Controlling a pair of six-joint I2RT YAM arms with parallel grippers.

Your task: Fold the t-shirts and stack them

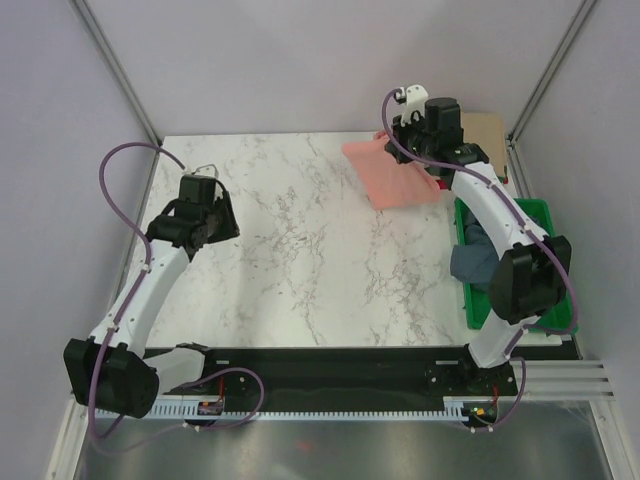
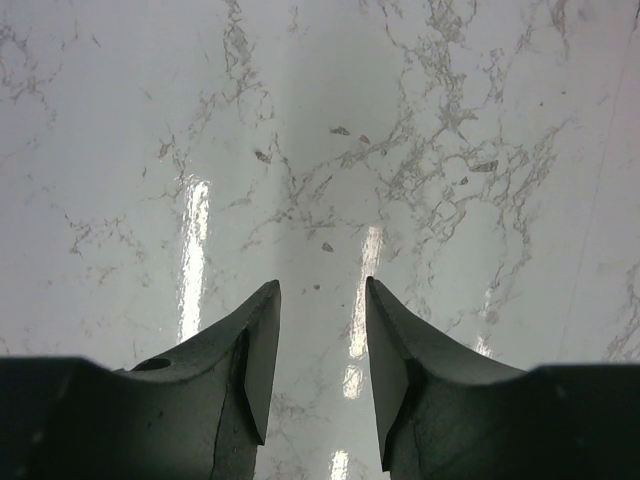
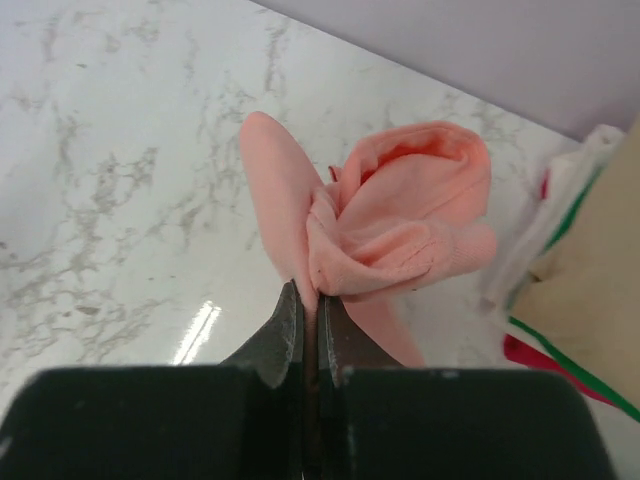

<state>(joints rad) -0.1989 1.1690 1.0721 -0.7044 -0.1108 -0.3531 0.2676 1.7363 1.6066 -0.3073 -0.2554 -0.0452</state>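
T-shirts lie stacked with the tan one (image 1: 486,132) (image 3: 590,275) on top, so next I will move my right gripper to the right in the top view, bring the pink t-shirt down there and release it.
A salmon-pink t-shirt (image 1: 392,176) hangs from my right gripper above the far right of the marble table. My right gripper (image 3: 312,295) is shut on a bunched fold of that pink t-shirt (image 3: 400,225); in the top view the right gripper (image 1: 405,135) stands at the shirt's far edge. More t-shirts lie beside it: tan (image 3: 600,260), white (image 3: 560,215) and red (image 3: 535,358) cloth. A slate blue-grey t-shirt (image 1: 478,262) lies in the tray. My left gripper (image 2: 320,300) hangs open over bare marble at the left, with nothing between its fingers; from above the left gripper (image 1: 222,212) is far from the shirts.
A rigid green tray (image 1: 560,310) sits along the right edge under my right arm. A tan board or cloth (image 1: 485,128) lies at the far right corner. Purple walls close in the back and sides.
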